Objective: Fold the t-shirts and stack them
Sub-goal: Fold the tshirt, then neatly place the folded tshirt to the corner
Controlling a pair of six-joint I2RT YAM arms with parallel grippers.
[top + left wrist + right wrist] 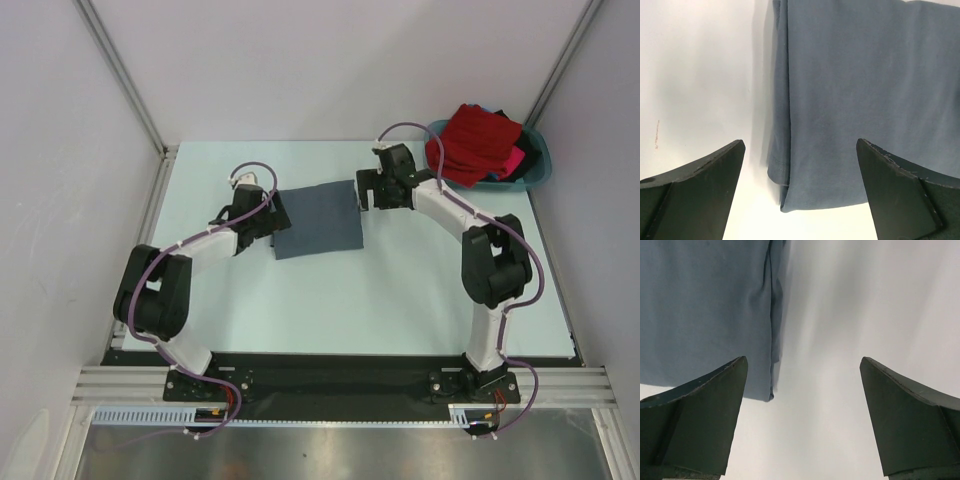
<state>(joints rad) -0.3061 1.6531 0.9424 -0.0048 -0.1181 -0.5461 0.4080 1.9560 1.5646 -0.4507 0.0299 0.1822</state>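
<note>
The left gripper lowers slightly outward onto the edge's middle [788,92] and closes next, since the shirt's folded side edge then runs below, between its open fingers.
A slate-grey t-shirt [317,218] lies folded into a flat rectangle on the table, between my two grippers. My left gripper [276,218] is open and empty at the shirt's left edge; in the left wrist view [800,165] a folded corner of the shirt [850,95] lies between the fingers. My right gripper [366,194] is open and empty at the shirt's right edge; in the right wrist view [802,385] the shirt's corner [705,310] lies beside the left finger. A red t-shirt [480,140], with pink and dark cloth under it, is piled in the teal basin.
The teal plastic basin [541,167] stands at the table's back right corner. The pale table [380,300] is bounded by metal frame rails at left and right. White walls enclose the back and sides.
</note>
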